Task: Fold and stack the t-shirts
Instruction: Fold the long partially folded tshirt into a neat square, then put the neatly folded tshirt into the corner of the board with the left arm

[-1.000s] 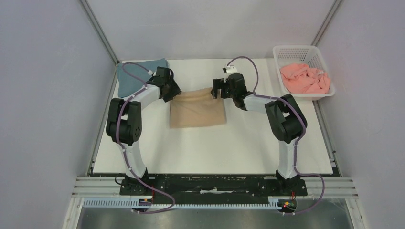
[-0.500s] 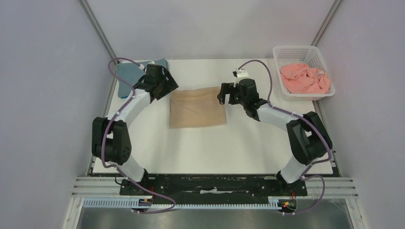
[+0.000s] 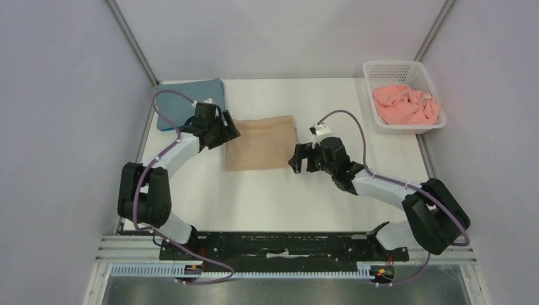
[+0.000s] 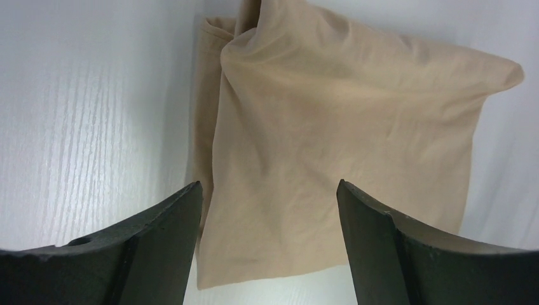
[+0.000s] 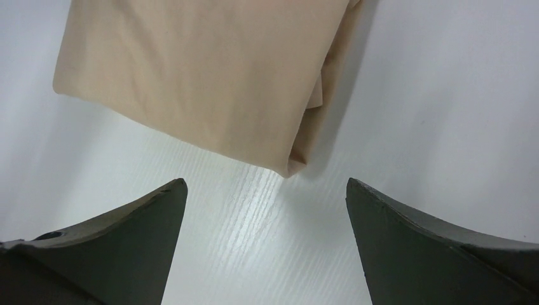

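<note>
The left gripper moves down onto the tan t-shirt's bunched side edge next and closes, since that edge lies below it, between its open fingers.
A tan t-shirt (image 3: 260, 143) lies folded into a flat rectangle in the middle of the table. My left gripper (image 3: 227, 135) hovers open at its left edge; in the left wrist view the tan t-shirt (image 4: 343, 140) spreads between and beyond the open left gripper (image 4: 269, 185). My right gripper (image 3: 296, 159) is open just off the shirt's near right corner, and the right wrist view shows bare table under the right gripper (image 5: 266, 183) with the tan t-shirt (image 5: 203, 70) ahead. A slate-blue t-shirt (image 3: 184, 101) lies folded at the far left corner. A salmon-pink t-shirt (image 3: 407, 105) sits crumpled in the basket.
The white slatted basket (image 3: 397, 67) stands at the far right corner of the white table (image 3: 286, 197). Grey walls close in the left, right and back sides. The arm bases sit on a black rail at the near edge.
Both grippers left the tan t-shirt's far corners, the left one opening wider, and drew back toward the near side. The shirt now lies flat. The slate-blue shirt shows more fully.
</note>
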Robot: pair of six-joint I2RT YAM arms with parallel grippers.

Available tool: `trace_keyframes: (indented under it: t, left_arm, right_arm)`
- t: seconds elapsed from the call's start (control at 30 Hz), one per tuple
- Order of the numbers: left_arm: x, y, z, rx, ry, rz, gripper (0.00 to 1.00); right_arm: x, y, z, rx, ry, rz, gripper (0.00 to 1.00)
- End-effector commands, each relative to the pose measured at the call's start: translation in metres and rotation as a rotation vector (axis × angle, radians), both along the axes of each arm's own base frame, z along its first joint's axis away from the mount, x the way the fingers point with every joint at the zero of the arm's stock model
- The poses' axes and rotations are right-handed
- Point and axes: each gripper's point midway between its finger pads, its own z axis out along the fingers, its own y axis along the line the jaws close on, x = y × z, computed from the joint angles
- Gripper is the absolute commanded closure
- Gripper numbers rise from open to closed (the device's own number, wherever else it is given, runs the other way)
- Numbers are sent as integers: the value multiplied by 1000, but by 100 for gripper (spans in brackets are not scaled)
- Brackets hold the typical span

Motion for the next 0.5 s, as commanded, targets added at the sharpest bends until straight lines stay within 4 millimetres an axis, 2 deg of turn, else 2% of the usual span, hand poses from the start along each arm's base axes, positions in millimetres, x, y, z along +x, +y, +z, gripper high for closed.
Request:
trace_keyframes:
  t: [0.0,0.07,0.2,0.33,0.4,0.47]
  left_arm:
    - [19,-3,-20,42,-9,-66,17]
    - [24,-2,-40,56,42,-55,21]
    - [32,1,-65,88,112,-28,23]
    - [38,2,-82,102,163,-17,24]
    - [38,0,-89,106,187,-20,30]
    - [36,2,-95,131,197,8,31]
  right_arm:
    - [5,-3,28,66,-104,-35,2]
    - [4,-5,34,62,-128,-30,2]
    - [4,-11,43,59,-167,-42,2]
    - [3,-12,45,57,-173,-40,2]
    - [3,-13,43,44,-175,-37,2]
    - [5,-19,38,18,-168,-63,2]
